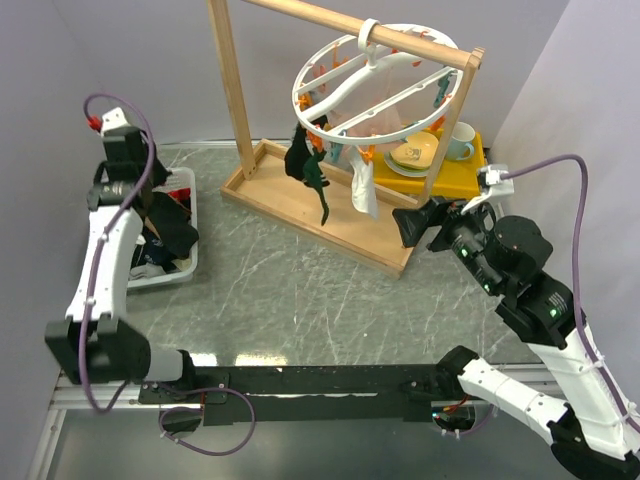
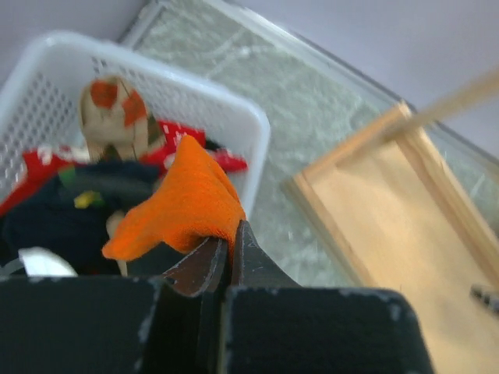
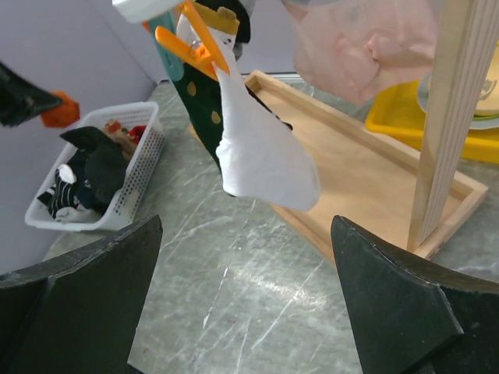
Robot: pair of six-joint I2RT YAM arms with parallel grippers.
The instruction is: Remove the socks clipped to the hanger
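My left gripper is above the white basket's open top, so I need to move it down toward the socks piled there and release the orange sock (image 2: pixel 183 199).
The white ring hanger (image 1: pixel 375 85) hangs from the wooden rack's bar. A black sock (image 1: pixel 297 160), a dark green sock (image 1: pixel 319 188) and a white sock (image 1: pixel 363 192) are clipped under it. In the right wrist view the white sock (image 3: pixel 261 152) hangs from an orange clothespin (image 3: pixel 191 43) in front of the green dotted sock (image 3: pixel 201 105). My right gripper (image 3: pixel 246 222) is open and empty, just below and short of the white sock. My left gripper (image 2: pixel 230 234) is shut on an orange sock (image 2: pixel 183 199) above the white basket (image 2: pixel 234 117).
The basket (image 1: pixel 185 265) at the left holds several socks. The wooden rack's tray base (image 1: pixel 300 215) and post (image 3: pixel 452 117) stand close to my right gripper (image 1: pixel 415 222). A yellow tray (image 1: pixel 450 180) with a bowl and cup sits behind the rack.
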